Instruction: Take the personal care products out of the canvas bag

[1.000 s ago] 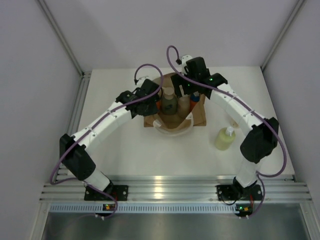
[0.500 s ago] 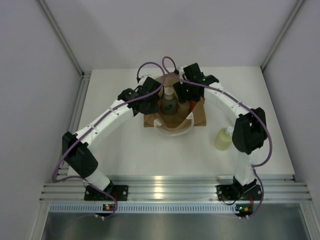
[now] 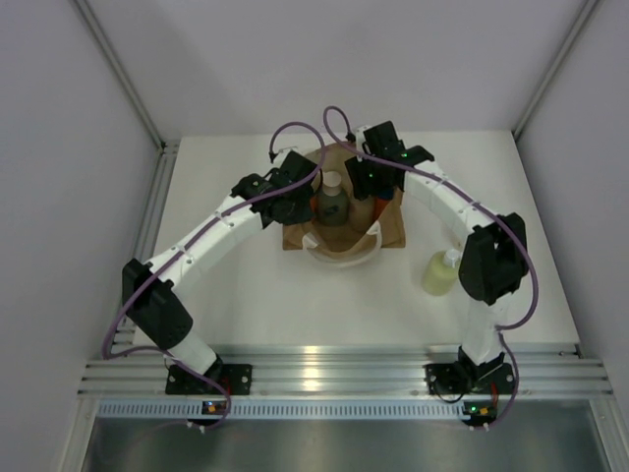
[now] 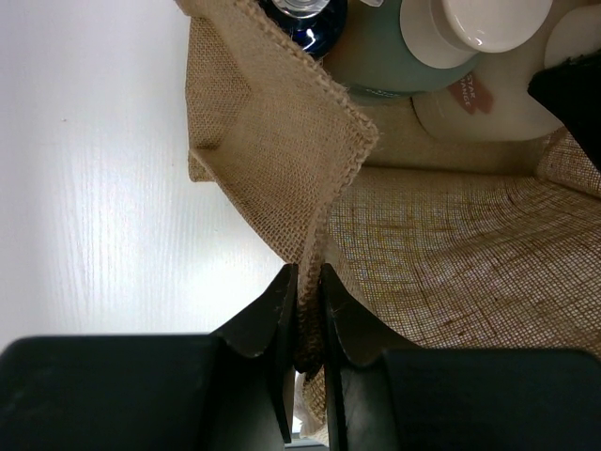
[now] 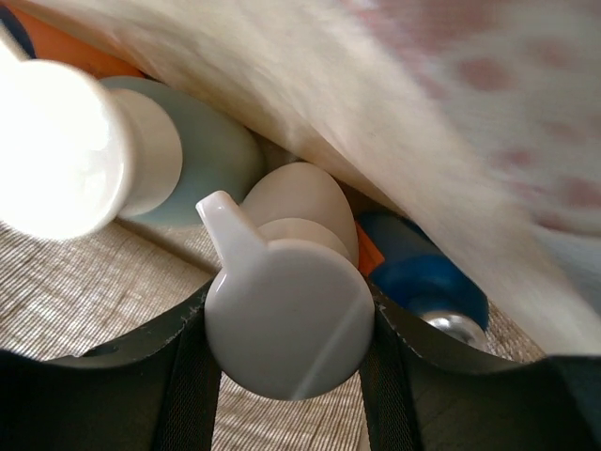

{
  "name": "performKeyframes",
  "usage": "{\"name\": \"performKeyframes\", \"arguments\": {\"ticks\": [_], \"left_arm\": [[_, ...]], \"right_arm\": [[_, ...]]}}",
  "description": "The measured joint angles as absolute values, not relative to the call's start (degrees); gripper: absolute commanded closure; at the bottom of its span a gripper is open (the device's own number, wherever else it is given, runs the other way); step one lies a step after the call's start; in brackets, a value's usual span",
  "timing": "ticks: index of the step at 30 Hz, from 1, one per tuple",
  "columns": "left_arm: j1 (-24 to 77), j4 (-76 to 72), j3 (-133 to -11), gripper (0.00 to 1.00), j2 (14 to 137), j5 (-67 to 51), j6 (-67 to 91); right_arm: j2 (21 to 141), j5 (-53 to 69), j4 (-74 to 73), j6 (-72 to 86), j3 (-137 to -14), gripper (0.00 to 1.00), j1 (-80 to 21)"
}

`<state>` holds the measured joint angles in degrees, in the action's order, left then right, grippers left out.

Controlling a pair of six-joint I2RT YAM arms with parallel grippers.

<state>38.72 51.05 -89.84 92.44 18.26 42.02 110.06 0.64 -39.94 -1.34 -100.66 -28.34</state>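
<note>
I will next lift the cream bottle (image 5: pixel 286 324) in my right gripper, move it back and down and let go. The bare tabletop beside the yellow-green bottle is back from the gripper.
The tan canvas bag (image 3: pixel 391 228) stands at the table's middle, its mouth open. My left gripper (image 3: pixel 303 193) is shut on the bag's left rim; in the left wrist view the burlap edge (image 4: pixel 310 235) is pinched between the jaws (image 4: pixel 308 282). My right gripper (image 3: pixel 371 185) reaches into the bag. Its fingers press both sides of the white pump top of a cream bottle (image 5: pixel 286 324). Beside it are a dark green bottle with a white cap (image 5: pixel 202 160) and an orange bottle with a blue cap (image 5: pixel 427 272). A yellow-green bottle (image 3: pixel 442 272) stands on the table outside the bag.
The bag's white looped handle (image 3: pixel 340 259) hangs over its near side, and the bag's wall runs blurred across the right wrist view (image 5: pixel 423 103). White table (image 3: pixel 246 285) lies around the bag, with grey walls on three sides and a metal rail (image 3: pixel 324 372) at the near edge.
My right gripper has dropped deeper into the bag and its jaws have closed in on the cream bottle's pump top. The left gripper has kept its hold on the rim.
</note>
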Motion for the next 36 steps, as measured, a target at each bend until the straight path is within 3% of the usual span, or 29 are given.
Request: {"name": "performKeyframes", "arguments": {"ticks": [11, 26, 36], "left_arm": [[38.7, 51.1, -89.8, 1.0, 92.4, 18.6, 41.8], [38.8, 51.0, -90.4, 1.0, 93.4, 18.9, 40.8], [38.8, 51.0, -90.4, 1.0, 93.4, 18.9, 40.4]], "right_arm": [[93.6, 0.3, -43.4, 1.7, -100.8, 1.0, -28.4], [73.5, -0.8, -58.0, 2.7, -117.4, 1.0, -28.4], [57.6, -3.1, -63.4, 7.2, -95.2, 1.0, -28.3]]}}
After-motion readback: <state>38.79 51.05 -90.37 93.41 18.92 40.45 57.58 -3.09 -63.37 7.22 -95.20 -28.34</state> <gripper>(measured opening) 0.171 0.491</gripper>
